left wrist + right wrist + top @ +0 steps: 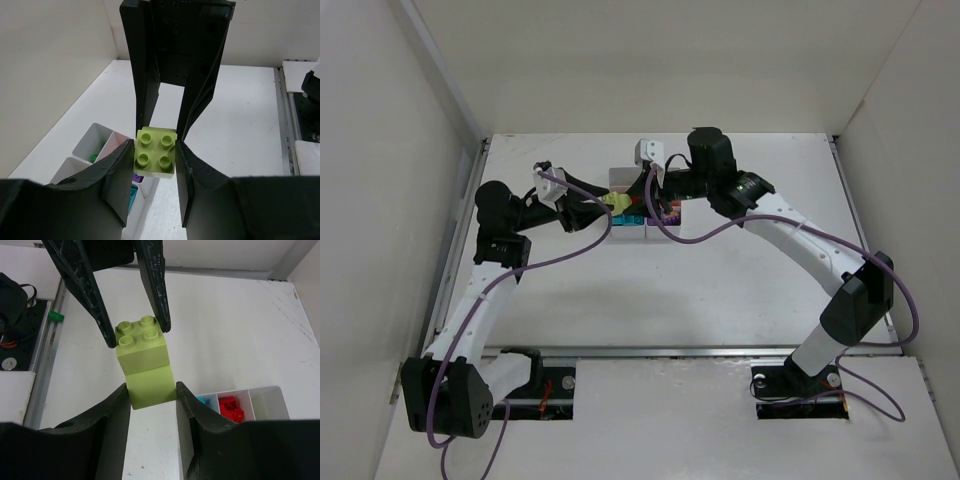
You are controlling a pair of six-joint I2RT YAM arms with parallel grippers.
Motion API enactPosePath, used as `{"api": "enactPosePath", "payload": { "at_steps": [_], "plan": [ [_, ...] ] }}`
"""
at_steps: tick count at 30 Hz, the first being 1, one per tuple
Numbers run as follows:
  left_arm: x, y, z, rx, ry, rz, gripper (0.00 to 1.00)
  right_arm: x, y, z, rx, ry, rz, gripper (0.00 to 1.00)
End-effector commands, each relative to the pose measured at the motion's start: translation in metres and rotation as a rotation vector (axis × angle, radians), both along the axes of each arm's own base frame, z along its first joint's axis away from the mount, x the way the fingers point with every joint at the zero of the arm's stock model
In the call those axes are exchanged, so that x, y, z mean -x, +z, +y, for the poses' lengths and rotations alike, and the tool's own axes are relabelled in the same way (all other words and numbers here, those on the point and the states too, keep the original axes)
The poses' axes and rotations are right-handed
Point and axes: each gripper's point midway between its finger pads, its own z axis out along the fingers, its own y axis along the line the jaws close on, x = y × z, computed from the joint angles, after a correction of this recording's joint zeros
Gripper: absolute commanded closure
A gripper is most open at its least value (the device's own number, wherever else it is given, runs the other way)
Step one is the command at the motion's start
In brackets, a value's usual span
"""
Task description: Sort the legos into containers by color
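Note:
My right gripper needs to draw off the studded lego, then turn down over the far section of the box beside red legos to release, as both legos are still joined.
Two yellow-green legos are stuck together as one stack (616, 202), held in the air over the containers (620, 178), a white divided box. My left gripper (155, 150) is shut on the studded brick (156, 152). My right gripper (151, 390) is shut on the other brick (150, 387) of the stack. In the right wrist view the left gripper's fingers (102, 325) clamp the studded brick (141, 342) from above. The box compartments hold red legos (231, 407), a teal one (202, 401), a green one (93, 158) and a purple one (137, 177).
The white box (95, 145) stands at the middle back of the white table (740, 270). White walls enclose the table on three sides. A small green piece (56, 316) lies by the metal rail at the table's edge.

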Motion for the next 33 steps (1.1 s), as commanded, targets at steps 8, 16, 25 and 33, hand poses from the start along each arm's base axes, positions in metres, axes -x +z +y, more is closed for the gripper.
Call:
{"api": "enactPosePath", "payload": {
  "at_steps": [8, 16, 25, 33],
  "plan": [
    [0.01, 0.016, -0.003, 0.01, -0.043, -0.036, 0.42, 0.013, 0.029, -0.003, -0.051, 0.024, -0.081, 0.89],
    [0.011, 0.017, -0.005, 0.008, -0.051, -0.045, 0.73, 0.02, 0.033, 0.0, -0.055, 0.033, -0.09, 0.89],
    [0.013, 0.012, -0.005, 0.009, -0.062, -0.018, 0.56, 0.025, 0.041, 0.0, -0.066, 0.033, -0.105, 0.89],
    [0.008, 0.014, -0.004, 0.02, -0.032, -0.008, 1.0, 0.016, 0.026, 0.002, -0.039, -0.006, -0.068, 0.89]
  ]
}}
